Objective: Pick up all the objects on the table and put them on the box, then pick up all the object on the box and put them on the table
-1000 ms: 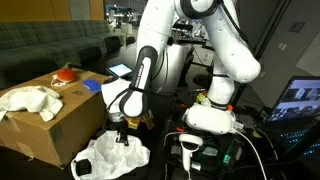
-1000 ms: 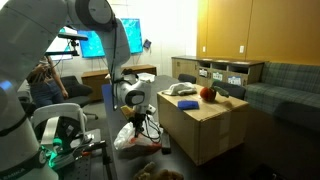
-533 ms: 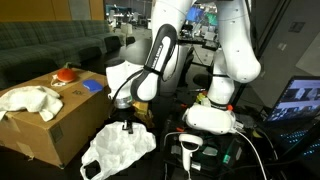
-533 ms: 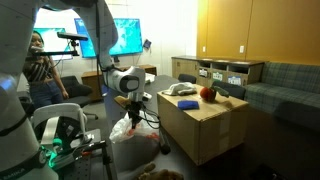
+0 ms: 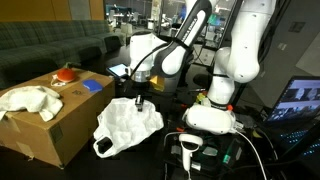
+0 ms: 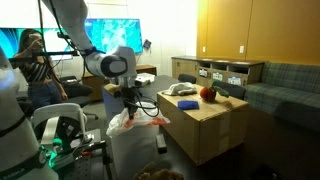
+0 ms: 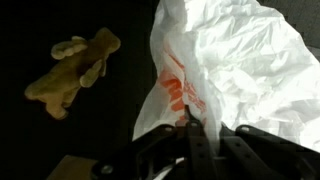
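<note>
My gripper rises and swings the bag over the box top (image 5: 70,93) between the white cloth (image 5: 30,100) and blue item next to release it, since the bag hangs beside the box.
My gripper (image 5: 138,101) is shut on a white plastic bag (image 5: 125,127) with orange print and holds it hanging in the air beside the cardboard box (image 5: 40,125). The bag also shows in an exterior view (image 6: 128,123) and fills the right of the wrist view (image 7: 230,70). On the box lie a white cloth (image 5: 30,100), a red round object (image 5: 65,73) and a blue flat item (image 5: 92,86). A tan plush toy (image 7: 72,72) lies on the dark surface below in the wrist view.
The robot's white base (image 5: 210,118) stands right of the bag with cables and a scanner-like device (image 5: 190,150) in front. A person (image 6: 35,65) stands by a lit screen (image 6: 110,35). A couch (image 6: 275,85) and shelves are behind the box.
The gripper has risen with the plastic bag, lifting it off the lower surface to about box-top height and moving slightly away from the box.
</note>
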`<state>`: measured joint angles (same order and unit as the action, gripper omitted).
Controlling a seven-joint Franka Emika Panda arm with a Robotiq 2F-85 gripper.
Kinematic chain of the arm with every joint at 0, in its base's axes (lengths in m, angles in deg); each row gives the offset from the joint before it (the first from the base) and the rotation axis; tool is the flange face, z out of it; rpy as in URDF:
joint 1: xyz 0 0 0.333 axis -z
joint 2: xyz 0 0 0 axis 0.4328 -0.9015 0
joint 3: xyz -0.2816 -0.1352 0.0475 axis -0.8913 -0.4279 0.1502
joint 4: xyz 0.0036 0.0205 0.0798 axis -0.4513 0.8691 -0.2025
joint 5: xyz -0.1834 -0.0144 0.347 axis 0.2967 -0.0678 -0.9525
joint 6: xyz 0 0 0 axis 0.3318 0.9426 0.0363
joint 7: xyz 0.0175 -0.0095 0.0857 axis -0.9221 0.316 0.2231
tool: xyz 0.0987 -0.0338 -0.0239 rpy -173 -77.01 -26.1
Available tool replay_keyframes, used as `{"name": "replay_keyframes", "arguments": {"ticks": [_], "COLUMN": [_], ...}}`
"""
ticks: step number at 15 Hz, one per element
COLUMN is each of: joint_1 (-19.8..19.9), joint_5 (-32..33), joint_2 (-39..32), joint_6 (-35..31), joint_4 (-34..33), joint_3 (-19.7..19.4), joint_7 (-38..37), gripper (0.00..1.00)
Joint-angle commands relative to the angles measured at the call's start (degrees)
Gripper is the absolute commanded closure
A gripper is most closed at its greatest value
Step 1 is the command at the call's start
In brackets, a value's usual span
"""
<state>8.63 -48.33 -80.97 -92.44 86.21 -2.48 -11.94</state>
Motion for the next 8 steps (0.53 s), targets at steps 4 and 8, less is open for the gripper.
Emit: {"name": "replay_keyframes", "arguments": {"ticks": [4,8], "joint_1": [4.1,5.6], "joint_5": [-1.8,-2.0], "joint_2": [20.9,27.4], "joint_6": [10.3,17.4], "joint_4": [3.7,-0.2], "joint_3": [0.0,-0.3], "joint_7": [1.1,0.5], "gripper": [1.0,1.0]}}
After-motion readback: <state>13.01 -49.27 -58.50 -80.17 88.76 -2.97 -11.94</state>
